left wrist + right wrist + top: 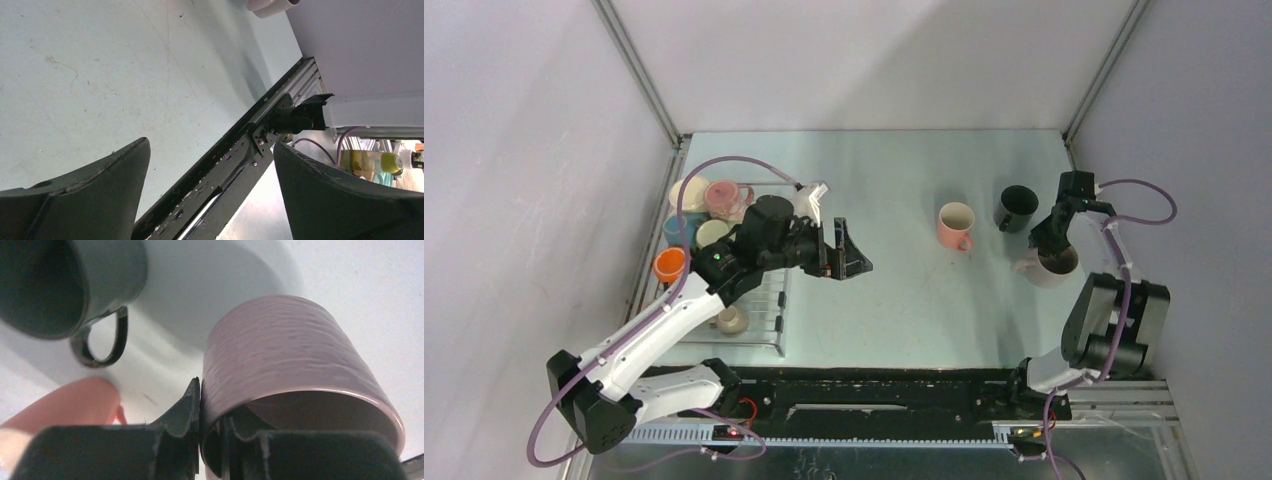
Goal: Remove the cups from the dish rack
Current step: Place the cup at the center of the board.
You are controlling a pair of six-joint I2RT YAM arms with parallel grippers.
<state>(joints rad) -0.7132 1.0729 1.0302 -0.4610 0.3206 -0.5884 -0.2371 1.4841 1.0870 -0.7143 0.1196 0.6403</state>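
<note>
Next, my right gripper moves down and slightly outward to the tabletop below it and releases the pale pink cup there, as the cup hangs above its shadow.
The wire dish rack (769, 318) lies at the left, holding several cups: cream (686, 190), pink (722, 194), orange (669, 264) and a cream one near the front (730, 320). My left gripper (848, 255) is open and empty over the table, right of the rack. My right gripper (1051, 250) is shut on the rim of a pale pink cup (290, 355), one finger outside the wall and one inside; it also shows in the top view (1036, 270). A dark grey cup (1015, 208) and a salmon pink cup (956, 226) stand on the table to its left.
Grey walls enclose the table on three sides. The black rail (874, 395) with the arm bases runs along the near edge. The dark grey cup's handle (102, 342) is close to my right fingers.
</note>
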